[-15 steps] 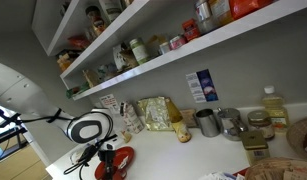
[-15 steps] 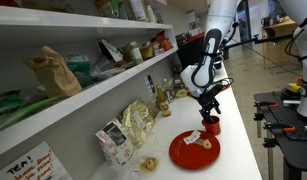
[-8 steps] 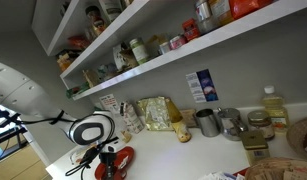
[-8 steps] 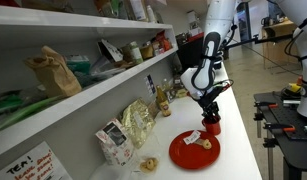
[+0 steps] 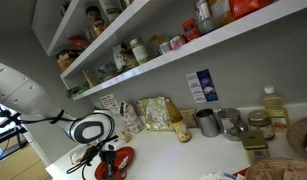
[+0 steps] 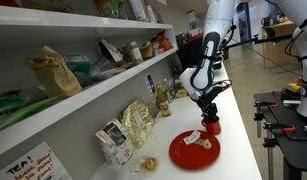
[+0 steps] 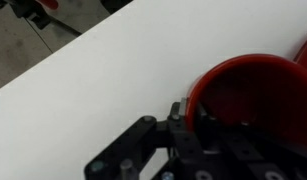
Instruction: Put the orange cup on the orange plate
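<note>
My gripper moves up, across and then down onto the red plate's middle (image 6: 194, 151) next to release the cup (image 6: 210, 126), because it still stands beside the plate.
The red cup (image 6: 210, 126) stands upright on the white counter, just beside the red plate (image 6: 193, 151) and off it. My gripper (image 6: 207, 112) comes down onto the cup from above. In the wrist view the cup (image 7: 248, 95) fills the right side, and my gripper (image 7: 188, 115) is shut on its near rim, one finger outside the wall and one inside. In an exterior view the cup (image 5: 105, 167) and plate (image 5: 123, 157) sit low at the left, under the gripper (image 5: 99, 155). A small white tag and a yellowish bit lie on the plate.
Snack bags (image 5: 153, 113) line the back wall, with grey metal mugs (image 5: 206, 122), an oil bottle (image 5: 275, 105) and a woven basket (image 5: 285, 169) further along. Loaded shelves (image 6: 83, 75) overhang the counter. The counter's front edge runs close past the cup.
The jaws have shut on the cup's rim. The arm has come down a little; the cup and plate have stayed where they were.
</note>
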You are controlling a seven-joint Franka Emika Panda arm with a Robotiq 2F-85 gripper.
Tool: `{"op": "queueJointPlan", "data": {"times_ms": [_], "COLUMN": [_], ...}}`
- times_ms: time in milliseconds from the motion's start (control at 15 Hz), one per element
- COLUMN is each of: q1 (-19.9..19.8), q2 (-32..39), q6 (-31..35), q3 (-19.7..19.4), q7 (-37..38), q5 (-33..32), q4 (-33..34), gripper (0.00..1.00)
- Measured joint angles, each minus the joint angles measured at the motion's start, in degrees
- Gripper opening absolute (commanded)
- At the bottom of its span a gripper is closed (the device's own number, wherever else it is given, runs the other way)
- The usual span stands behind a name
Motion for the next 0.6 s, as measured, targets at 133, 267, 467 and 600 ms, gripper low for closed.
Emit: {"op": "queueJointPlan", "data": {"times_ms": [133, 267, 467, 600], "q1": [0.07, 0.07, 0.31, 0.7], "q2": [-0.08, -0.52, -2.21, -4.53], "q6": [0.0, 0.0, 0.0, -0.07], "q3": [-0.01, -0.16, -0.9, -1.59], "q7": [0.0, 0.0, 0.03, 0.17], "q5": [0.0, -0.01, -1.41, -3.66], "q4": [0.18, 0.48, 1.04, 1.41], "gripper": [0.02, 0.02, 0.02, 0.02]}}
